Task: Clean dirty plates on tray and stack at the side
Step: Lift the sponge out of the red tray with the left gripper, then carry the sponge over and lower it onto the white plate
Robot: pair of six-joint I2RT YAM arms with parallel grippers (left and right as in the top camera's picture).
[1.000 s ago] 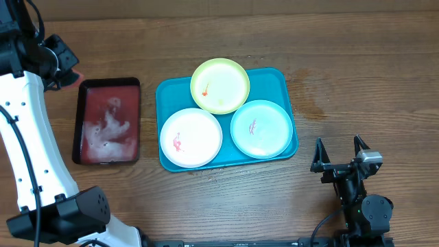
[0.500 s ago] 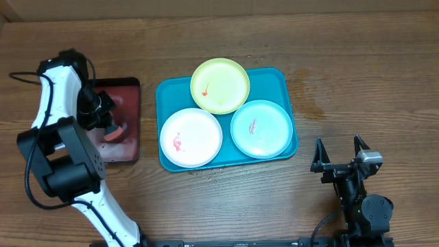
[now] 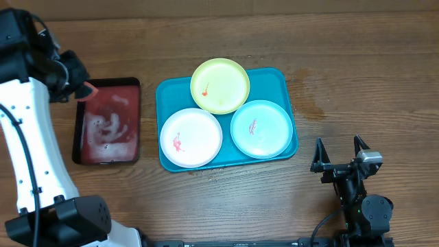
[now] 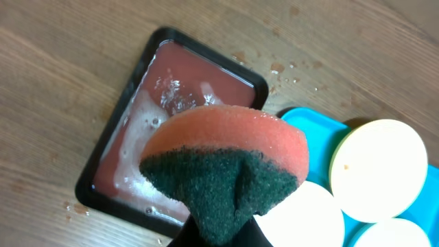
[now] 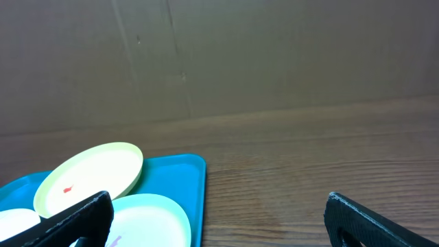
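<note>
The robot will move its left gripper to the right in the overhead view, then down onto the white plate [image 3: 191, 137] [image 4: 309, 218] to release the sponge, because a red smear shows there.
Three plates lie on the teal tray [image 3: 278, 81]: a yellow-green plate [image 3: 220, 85] at the back, a white plate [image 3: 191, 137] front left, a pale blue plate [image 3: 260, 129] front right, each with a small red smear. My left gripper [image 3: 81, 88] is shut on an orange sponge with a green scouring side [image 4: 226, 165], held above the top left corner of the dark red tray. My right gripper [image 3: 339, 155] is open and empty above the table, right of the teal tray. The right wrist view shows the yellow-green plate [image 5: 89, 175] and the pale blue plate [image 5: 151, 218].
A dark red black-rimmed tray [image 3: 108, 123] with soapy reddish water lies left of the teal tray; it also shows in the left wrist view [image 4: 137, 144]. A cardboard wall [image 5: 219, 55] stands behind the table.
My left gripper dipped the sponge into the soapy tray half a second ago and has since lifted it up and back toward the tray's top left corner. The right arm has not moved.
</note>
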